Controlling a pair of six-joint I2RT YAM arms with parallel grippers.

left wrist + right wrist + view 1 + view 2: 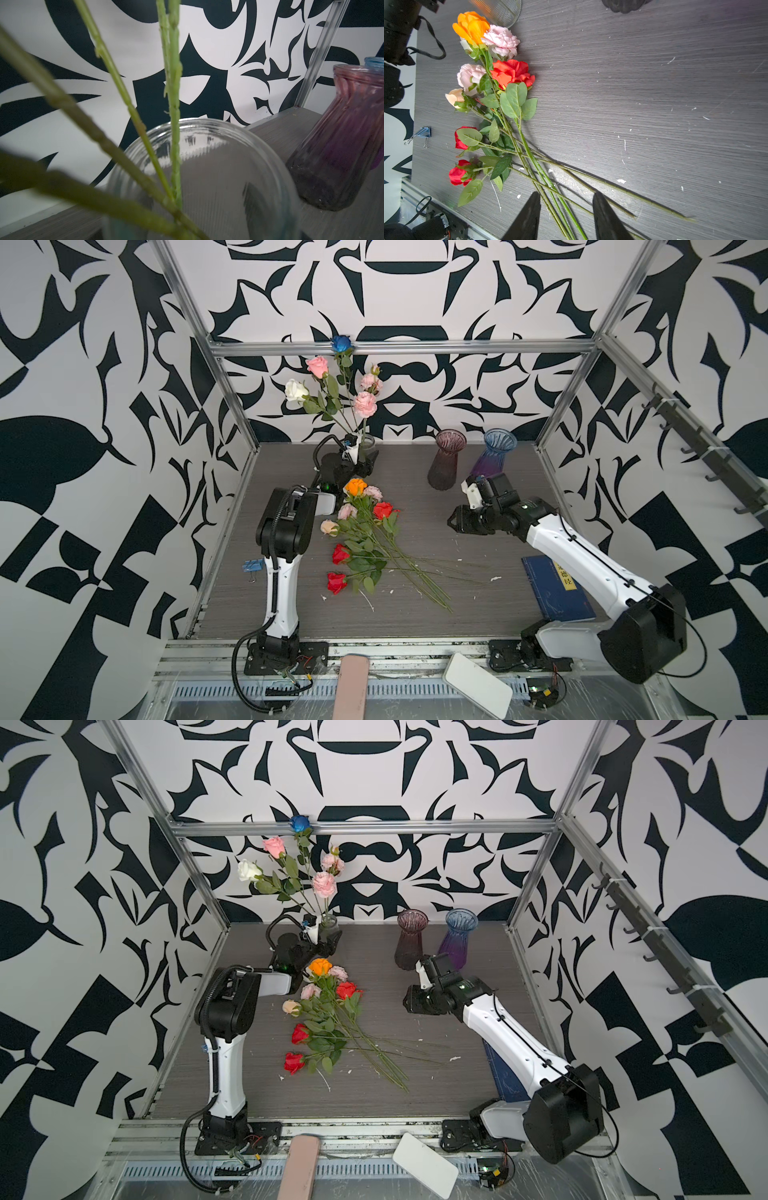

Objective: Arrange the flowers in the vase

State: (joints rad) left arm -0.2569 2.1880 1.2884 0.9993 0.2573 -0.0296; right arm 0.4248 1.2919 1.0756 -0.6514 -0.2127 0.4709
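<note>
The clear glass vase stands upright on the table, so my left gripper will move slightly away from the purple vase, then open its fingers to release the clear one.
A clear glass vase (368, 442) (207, 128) stands at the back of the table and holds several flowers (332, 385) with blue, pink and white heads. Their green stems (175, 145) cross its mouth. My left gripper (362, 461) (326, 941) sits low at the vase, its jaws set around the glass body and showing only dimly through it in the left wrist view. More flowers (365, 531) (500, 93) lie in a loose pile mid-table, heads orange, pink, peach and red. My right gripper (453, 522) (564, 199) hovers open over their stem ends, holding nothing.
A purple vase (445, 460) and a blue vase (496, 452) stand at the back right. A blue book (555, 591) lies under the right arm. A blue binder clip (253, 566) lies by the left arm. A pink object (351, 686) and a white device (478, 684) rest on the front rail.
</note>
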